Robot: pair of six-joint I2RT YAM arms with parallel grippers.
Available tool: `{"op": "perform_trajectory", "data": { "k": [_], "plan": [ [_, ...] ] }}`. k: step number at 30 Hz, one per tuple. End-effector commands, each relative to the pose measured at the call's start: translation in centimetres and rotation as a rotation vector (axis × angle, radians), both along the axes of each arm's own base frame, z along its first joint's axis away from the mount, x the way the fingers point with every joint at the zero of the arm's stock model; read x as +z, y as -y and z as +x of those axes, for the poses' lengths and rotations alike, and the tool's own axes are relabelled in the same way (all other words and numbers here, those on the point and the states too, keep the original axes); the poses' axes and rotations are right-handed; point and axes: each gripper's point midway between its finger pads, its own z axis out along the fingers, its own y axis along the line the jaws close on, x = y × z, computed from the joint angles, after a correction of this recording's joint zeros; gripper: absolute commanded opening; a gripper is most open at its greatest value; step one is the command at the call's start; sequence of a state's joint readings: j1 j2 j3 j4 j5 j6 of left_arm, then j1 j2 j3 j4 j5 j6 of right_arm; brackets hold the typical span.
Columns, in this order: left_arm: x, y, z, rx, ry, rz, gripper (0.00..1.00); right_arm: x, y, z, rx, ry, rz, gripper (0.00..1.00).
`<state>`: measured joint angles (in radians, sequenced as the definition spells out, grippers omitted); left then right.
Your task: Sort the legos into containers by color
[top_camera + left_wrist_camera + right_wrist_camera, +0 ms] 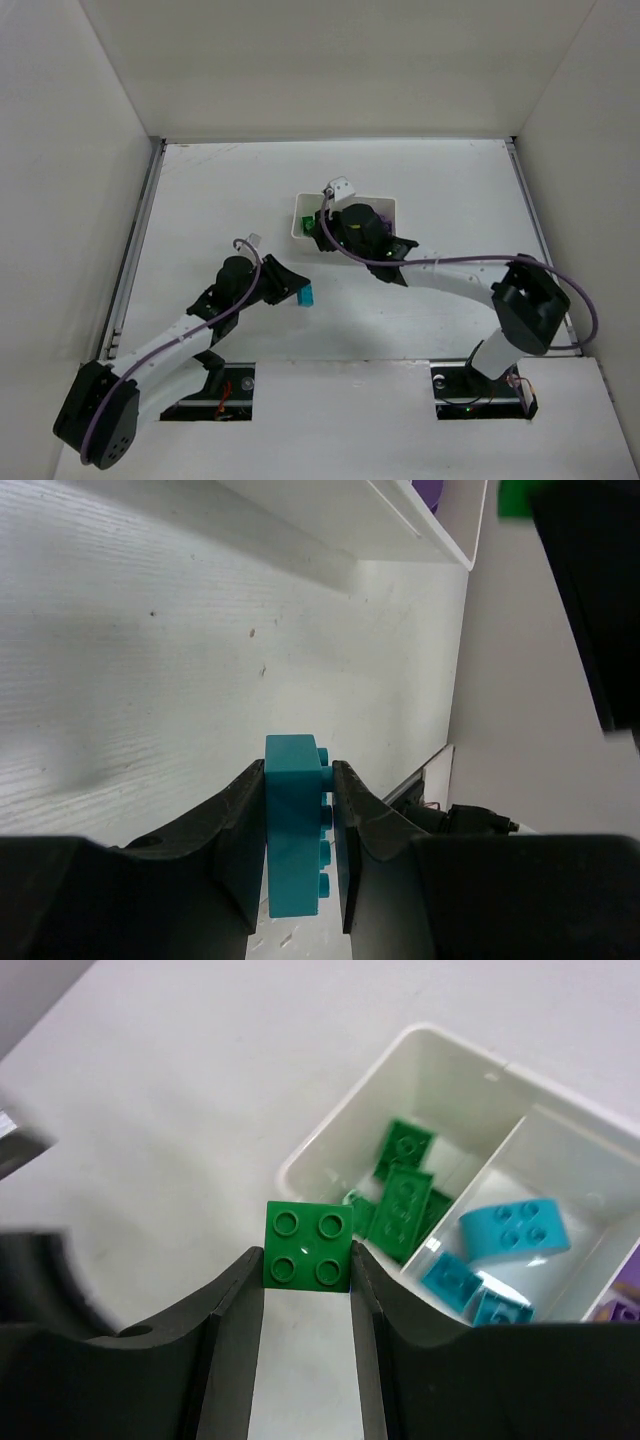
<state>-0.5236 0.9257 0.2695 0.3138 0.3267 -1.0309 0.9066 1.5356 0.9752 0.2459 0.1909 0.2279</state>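
Note:
I need to raise the teal brick outward past the tray's near side with my left gripper next. Then I need to release it over the tray's middle section, which already holds teal bricks.
My left gripper (pixel 300 810) is shut on a teal brick (pixel 293 835), held above the table in front of and to the left of the white tray (pixel 303 212); the brick also shows in the top view (pixel 307 295). My right gripper (pixel 308 1265) is shut on a green square brick (pixel 308 1245) just outside the near corner of the tray (pixel 330 1125). Its end compartment holds several green bricks (pixel 405 1195). The middle compartment holds teal bricks (pixel 512 1228). A purple brick (pixel 622 1310) peeks from the third compartment.
White walls enclose the table on the left, back and right. The right arm (pixel 450 275) arches over the tray and hides most of it in the top view. The tray's underside edge (pixel 400 525) shows at the top of the left wrist view.

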Motion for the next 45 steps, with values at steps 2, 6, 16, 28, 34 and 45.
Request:
{"op": "perform_trajectory", "data": {
  "k": [2, 6, 16, 28, 34, 45],
  "plan": [
    [0.7, -1.0, 0.4, 0.068, 0.068, 0.021, 0.16, 3.2, -1.0, 5.1, -0.101, 0.074, 0.052, 0.36],
    [1.5, -1.5, 0.4, 0.091, 0.107, 0.044, 0.16, 2.1, -0.8, 8.3, -0.171, 0.071, 0.019, 0.37],
    [4.2, -0.7, 1.8, 0.096, 0.173, 0.068, 0.16, 3.5, 0.6, 8.2, -0.209, 0.065, 0.06, 0.68],
    [10.4, 6.0, 10.6, 0.091, 0.355, 0.205, 0.17, 3.2, 16.2, 0.9, -0.584, 0.067, 0.332, 0.24],
    [10.1, 7.9, 16.2, 0.138, 0.389, 0.303, 0.17, 0.5, 21.0, -0.5, -0.677, 0.06, 0.37, 0.38],
    [8.7, 10.1, 20.7, 0.109, 0.422, 0.426, 0.51, 1.3, 20.2, -0.8, -0.621, 0.076, 0.411, 0.66]
  ]
}}
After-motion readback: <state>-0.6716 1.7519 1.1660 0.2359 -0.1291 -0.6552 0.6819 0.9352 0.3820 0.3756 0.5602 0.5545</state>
